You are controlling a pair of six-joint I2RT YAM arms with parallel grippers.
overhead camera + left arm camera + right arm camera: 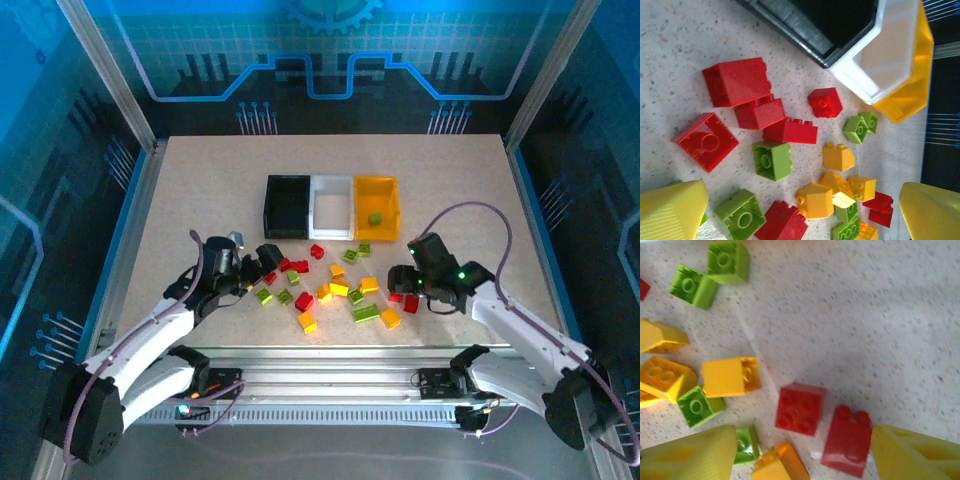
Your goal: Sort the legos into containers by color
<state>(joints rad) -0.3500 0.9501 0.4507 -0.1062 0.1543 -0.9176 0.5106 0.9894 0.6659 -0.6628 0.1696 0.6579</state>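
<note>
My right gripper lowers toward the yellow-orange bricks onto the red brick nearer them next, since a gap before the other red brick leaves room for one finger.
Red, lime green and yellow-orange legos point(335, 288) lie scattered on the table in front of the black bin point(286, 205), the white bin point(331, 207) and the yellow-orange bin point(375, 200), which holds one green brick point(374, 218). My left gripper point(266, 262) hovers open at the left end of the pile; in the left wrist view the left gripper point(802, 215) has a red brick point(782, 222) and an orange brick point(815, 200) between its fingers point(670, 210). My right gripper point(400, 282) is open at the pile's right end, and in its wrist view the right gripper point(805, 455) spans two red bricks point(800, 409) point(847, 441).
Aluminium frame rails point(330, 355) run along the near edge between the arm bases. Bare tabletop point(200, 180) stretches to the left, the right and behind the bins.
</note>
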